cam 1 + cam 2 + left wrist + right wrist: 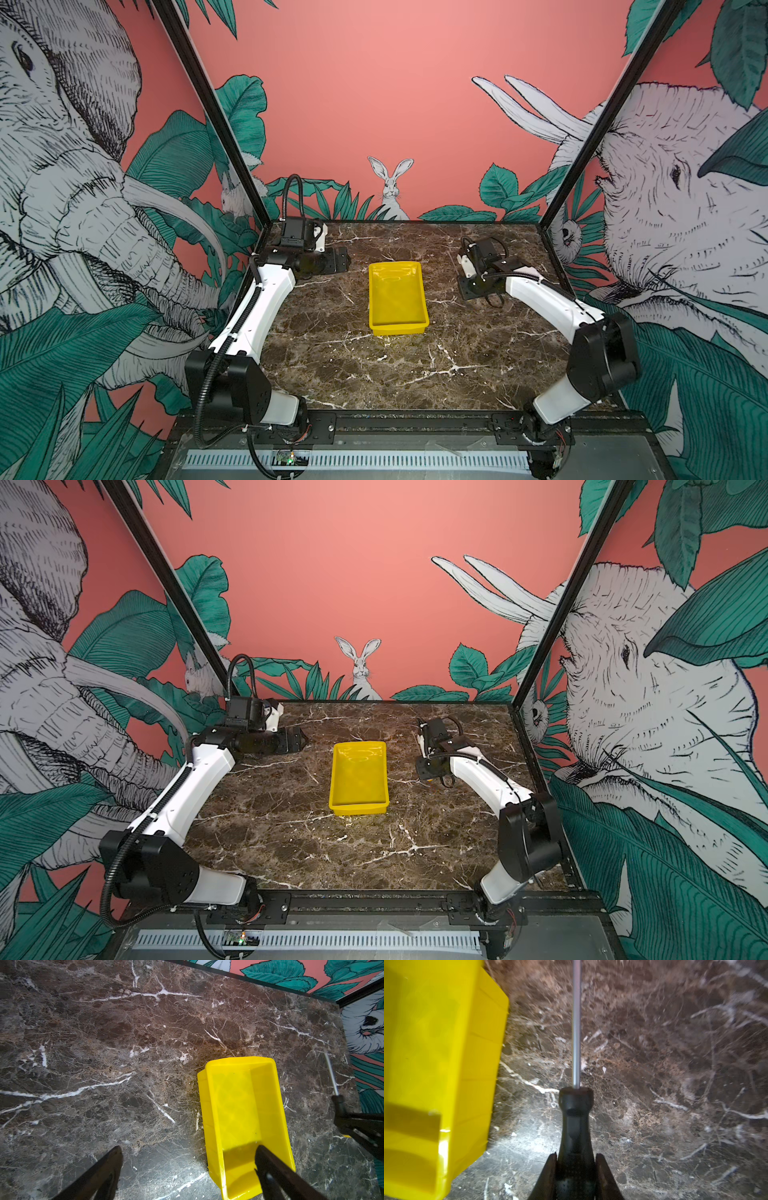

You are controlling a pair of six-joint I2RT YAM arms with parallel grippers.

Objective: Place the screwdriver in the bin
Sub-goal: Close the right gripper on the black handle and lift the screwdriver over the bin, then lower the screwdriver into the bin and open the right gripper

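Note:
The right gripper next needs to carry the screwdriver [576,1122] over the side of the bin, lower it and let it go, as the empty bottom of the bin lies open beside that gripper, toward the left gripper.
The yellow bin [398,299] [359,779] sits empty mid-table in both top views. To its right, my right gripper [576,1155] is shut on the black handle of the screwdriver [576,1122]. The thin metal shaft [576,1022] points away from the gripper, alongside the bin's wall [473,1064]. The left wrist view shows the same screwdriver [338,1103], held beside the bin [245,1109]. Whether it touches the marble I cannot tell. My left gripper [188,1152] is open and holds nothing, just left of the bin's far end [343,262].
The brown marble table [374,374] is boxed in by black frame posts [582,158] and mural walls at the back and sides. Both arm bases stand at the front edge [415,415].

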